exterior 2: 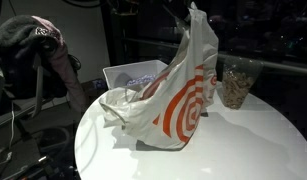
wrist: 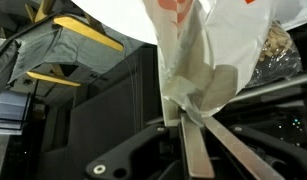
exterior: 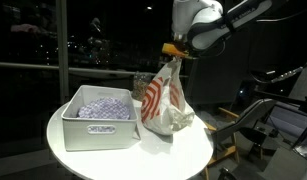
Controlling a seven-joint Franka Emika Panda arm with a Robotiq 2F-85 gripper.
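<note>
My gripper lowers the bunched top toward the bag's upper body (exterior: 165,82) (wrist: 193,55) next and releases it, since the bag's bottom already rests on the round table.
My gripper (exterior: 173,52) is shut on the top of a white plastic bag with red rings (exterior: 163,98), holding it up by a bunched handle. The bag's lower part rests on the round white table (exterior: 103,158). In the wrist view the two fingers (wrist: 196,150) meet on the twisted bag plastic (wrist: 198,80). In an exterior view the bag (exterior 2: 173,100) stands tall in the middle of the table (exterior 2: 253,140), with its loose mouth sagging to one side; the gripper itself is hidden there at the top.
A white rectangular bin (exterior: 97,125) with crumpled purple material inside stands beside the bag, also visible behind it (exterior 2: 133,74). A clear container of brownish pieces (exterior 2: 236,83) stands behind the bag. Dark equipment and a chair surround the table.
</note>
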